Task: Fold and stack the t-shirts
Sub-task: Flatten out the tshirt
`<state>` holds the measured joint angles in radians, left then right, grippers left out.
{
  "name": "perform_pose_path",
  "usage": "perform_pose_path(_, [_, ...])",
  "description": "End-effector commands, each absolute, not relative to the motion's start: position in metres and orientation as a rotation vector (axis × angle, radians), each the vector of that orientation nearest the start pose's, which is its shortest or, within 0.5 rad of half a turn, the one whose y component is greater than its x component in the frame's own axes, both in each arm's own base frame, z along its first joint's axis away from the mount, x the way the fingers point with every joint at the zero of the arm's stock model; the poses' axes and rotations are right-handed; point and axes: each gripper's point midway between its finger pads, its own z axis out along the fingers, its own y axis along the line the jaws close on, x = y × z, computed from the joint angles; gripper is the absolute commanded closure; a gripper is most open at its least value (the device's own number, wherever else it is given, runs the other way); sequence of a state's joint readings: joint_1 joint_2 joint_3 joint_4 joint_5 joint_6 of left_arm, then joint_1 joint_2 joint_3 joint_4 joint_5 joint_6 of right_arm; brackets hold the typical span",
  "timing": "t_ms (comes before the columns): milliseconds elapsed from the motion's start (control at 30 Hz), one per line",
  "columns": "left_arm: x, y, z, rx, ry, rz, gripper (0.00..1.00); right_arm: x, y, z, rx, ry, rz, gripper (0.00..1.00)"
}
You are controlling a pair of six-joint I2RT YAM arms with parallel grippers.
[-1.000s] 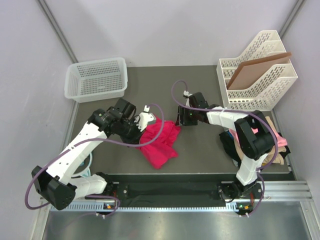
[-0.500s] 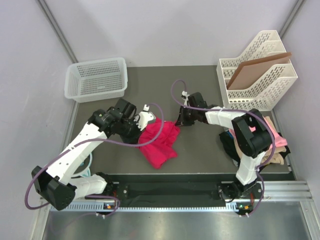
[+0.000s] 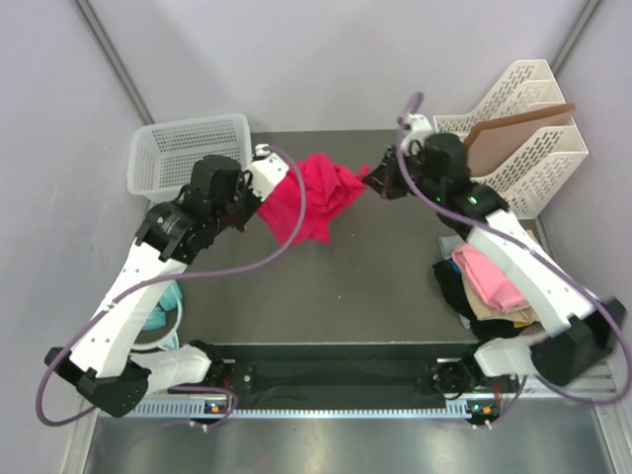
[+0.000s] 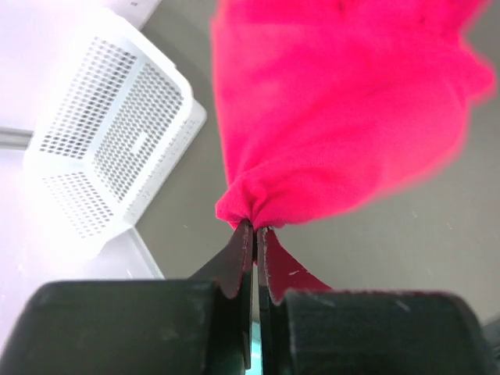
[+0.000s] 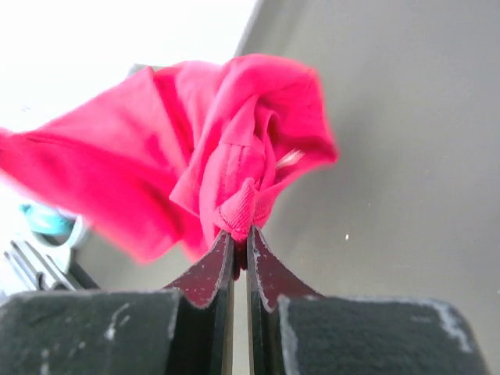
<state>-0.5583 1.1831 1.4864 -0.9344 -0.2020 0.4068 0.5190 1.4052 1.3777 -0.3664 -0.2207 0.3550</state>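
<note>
The bare near tabletop lies open, so my right gripper should next move down and back toward it and let go of the ribbed hem there.
A crimson-pink t-shirt (image 3: 308,197) hangs bunched above the far half of the table, held between both grippers. My left gripper (image 3: 269,176) is shut on its left edge; the wrist view shows cloth pinched at the fingertips (image 4: 255,228) and the crimson-pink t-shirt (image 4: 344,109) draping beyond. My right gripper (image 3: 373,183) is shut on a ribbed hem of the shirt (image 5: 238,209) at its right side. More t-shirts lie piled at the right edge: light pink (image 3: 489,278), beige (image 3: 504,311) and black (image 3: 452,288).
A white perforated basket (image 3: 188,150) stands at the far left, also seen in the left wrist view (image 4: 101,148). A white file rack (image 3: 513,138) with a brown board stands at the far right. A teal object (image 3: 163,311) lies on the table, at its near left corner.
The right gripper shut on the crimson-pink shirt. Both arms then lifted it off the table and carried it toward the far side, stretched between them.
</note>
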Motion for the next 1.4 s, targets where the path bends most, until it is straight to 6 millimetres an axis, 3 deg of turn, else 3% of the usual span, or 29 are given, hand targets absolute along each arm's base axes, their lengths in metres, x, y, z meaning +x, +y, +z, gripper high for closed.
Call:
perform_pose_path(0, [0.256, -0.117, 0.290, 1.053, 2.031, 0.061, 1.00, 0.293, 0.215, 0.258, -0.246, 2.114, 0.693, 1.00])
perform_pose_path(33, [0.243, -0.114, 0.252, 1.125, 2.101, 0.049, 1.00, 0.285, 0.208, 0.244, -0.215, 2.144, 0.678, 1.00])
perform_pose_path(67, [0.232, -0.110, 0.238, 1.151, 2.118, 0.032, 1.00, 0.269, 0.199, 0.206, -0.178, 2.234, 0.660, 1.00])
perform_pose_path(100, [0.225, -0.107, 0.218, 1.197, 2.148, 0.029, 0.99, 0.258, 0.191, 0.198, -0.155, 2.244, 0.656, 1.00])
perform_pose_path(133, [0.211, -0.097, 0.177, 1.261, 2.236, 0.044, 0.98, 0.250, 0.187, 0.183, -0.135, 2.276, 0.646, 1.00])
perform_pose_path(167, [0.204, -0.091, 0.159, 1.297, 2.268, 0.058, 0.98, 0.236, 0.180, 0.150, -0.103, 2.358, 0.629, 1.00])
perform_pose_path(233, [0.189, -0.075, 0.116, 1.373, 2.355, 0.108, 1.00, 0.221, 0.175, 0.126, -0.076, 2.411, 0.631, 1.00])
perform_pose_path(267, [0.183, -0.072, 0.103, 1.399, 2.388, 0.113, 1.00, 0.211, 0.172, 0.102, -0.053, 2.469, 0.618, 1.00])
perform_pose_path(367, [0.178, -0.064, 0.076, 1.456, 2.441, 0.152, 1.00, 0.196, 0.166, 0.067, -0.057, 2.583, 0.535, 1.00])
perform_pose_path(533, [0.203, -0.056, 0.079, 1.457, 2.377, 0.303, 1.00, 0.194, 0.161, 0.055, -0.095, 2.648, 0.436, 1.00])
perform_pose_path(633, [0.219, -0.058, 0.091, 1.439, 2.318, 0.351, 1.00, 0.193, 0.159, 0.056, -0.165, 2.684, 0.376, 0.73])
perform_pose_path(667, [0.223, -0.057, 0.095, 1.438, 2.302, 0.368, 0.99, 0.201, 0.161, 0.063, -0.196, 2.670, 0.361, 0.58])
perform_pose_path(767, [0.235, -0.067, 0.111, 1.383, 2.280, 0.340, 0.89, 0.232, 0.162, 0.081, -0.207, 2.595, 0.272, 0.36])
perform_pose_path(867, [0.236, -0.077, 0.123, 1.365, 2.312, 0.266, 0.73, 0.260, 0.181, 0.090, -0.226, 2.557, 0.286, 0.36])
perform_pose_path(900, [0.235, -0.084, 0.128, 1.364, 2.311, 0.218, 0.62, 0.266, 0.187, 0.088, -0.229, 2.556, 0.300, 0.38])
perform_pose_path(967, [0.230, -0.084, 0.126, 1.370, 2.339, 0.197, 0.55, 0.279, 0.205, 0.078, -0.255, 2.553, 0.354, 0.43])
perform_pose_path(1000, [0.229, -0.083, 0.123, 1.366, 2.350, 0.203, 0.46, 0.283, 0.210, 0.074, -0.262, 2.554, 0.367, 0.45])
perform_pose_path(1167, [0.223, -0.081, 0.119, 1.347, 2.355, 0.188, 0.39, 0.301, 0.236, 0.046, -0.326, 2.579, 0.437, 0.53])
perform_pose_path(1367, [0.206, -0.087, 0.106, 1.357, 2.416, 0.079, 0.40, 0.312, 0.256, 0.035, -0.360, 2.590, 0.501, 0.53])
